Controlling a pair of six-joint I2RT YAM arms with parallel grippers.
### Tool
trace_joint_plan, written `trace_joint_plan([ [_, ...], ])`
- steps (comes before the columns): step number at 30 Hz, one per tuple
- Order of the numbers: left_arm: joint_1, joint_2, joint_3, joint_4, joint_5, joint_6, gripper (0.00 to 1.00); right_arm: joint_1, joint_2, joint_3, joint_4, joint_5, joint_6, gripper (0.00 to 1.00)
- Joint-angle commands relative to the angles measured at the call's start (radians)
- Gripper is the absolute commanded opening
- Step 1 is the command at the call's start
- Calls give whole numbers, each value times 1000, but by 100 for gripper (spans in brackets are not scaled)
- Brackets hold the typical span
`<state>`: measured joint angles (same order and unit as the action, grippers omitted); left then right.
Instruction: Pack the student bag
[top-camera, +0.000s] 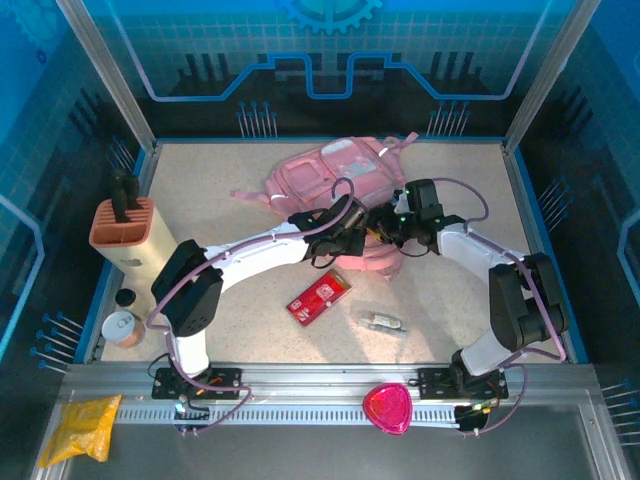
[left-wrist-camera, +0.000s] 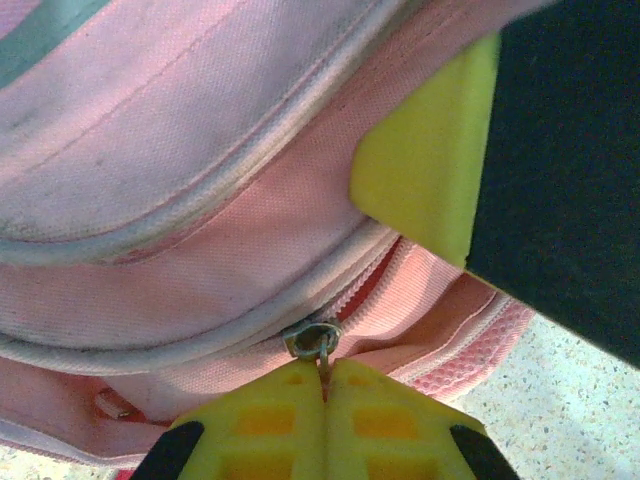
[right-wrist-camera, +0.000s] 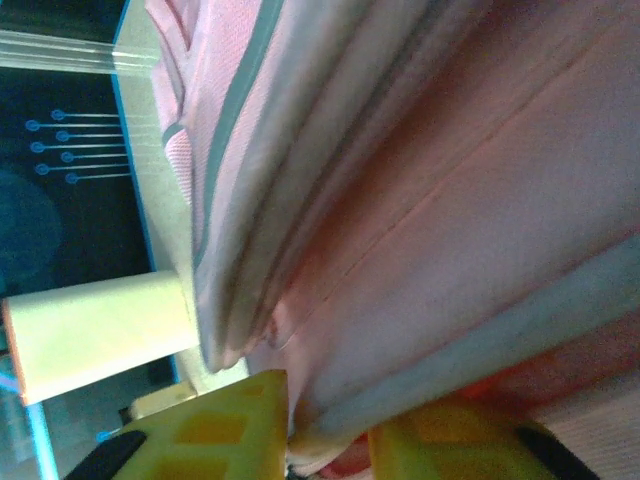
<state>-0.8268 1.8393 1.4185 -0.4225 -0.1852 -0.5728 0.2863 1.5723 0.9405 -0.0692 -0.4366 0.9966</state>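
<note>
The left gripper next draws the zipper pull along the closed zip, which runs from it toward the bag's side by the holder, and releases there.
The student bag, a large pink backpack, lies at the back middle of the table, its lower end under both grippers. My left gripper is shut on the metal zipper pull hanging from the slider; the yellow fingertips meet around it. The zip is parted a little to the right of the slider, showing red inside. My right gripper comes in from the right, and its yellow fingers pinch a piped fabric edge of the student bag. One right finger shows in the left wrist view.
A cream and orange holder stands at the left wall, with a small black lid and a can in front of it. A red packet and a small clear wrapped item lie near the front. A pink heart-shaped thing and a yellow pouch sit off the table.
</note>
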Motion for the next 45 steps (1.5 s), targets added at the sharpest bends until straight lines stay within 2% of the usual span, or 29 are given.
trace_joint_plan([
  [1,-12,-14,25,-24,16,45,0,-19,24,36,-23,65,-49,6],
  [3,-11,-30,10,-51,-11,71,0,-40,17,32,-20,54,-70,0],
  [8,18,-90,-85,-88,-75,137,0,-114,1,91,-129,23,-183,0],
  [13,129,-145,-199,-40,-62,152,0,-189,-4,145,-182,-26,-234,0],
  [17,193,-157,-243,42,-62,186,0,-208,-1,188,-213,-29,-260,0],
  [24,286,-128,-256,180,-87,299,0,-203,5,200,-222,-31,-268,0],
  [28,344,-122,-267,260,-63,323,0,-190,9,188,-226,-24,-271,0],
  [31,393,-93,-239,272,-17,312,0,-142,11,158,-182,-24,-239,0],
  [34,406,-64,-207,249,2,307,0,-99,38,163,-149,-47,-209,0],
  [38,402,-84,-233,249,67,287,0,-102,10,149,-127,-33,-197,0],
  [39,402,-97,-245,241,78,273,8,-102,-3,148,-142,-29,-211,5],
  [43,385,-165,-303,199,113,186,28,-98,-67,120,-219,-33,-269,30],
  [45,362,-201,-320,136,94,145,37,-88,-113,88,-248,-21,-297,38],
])
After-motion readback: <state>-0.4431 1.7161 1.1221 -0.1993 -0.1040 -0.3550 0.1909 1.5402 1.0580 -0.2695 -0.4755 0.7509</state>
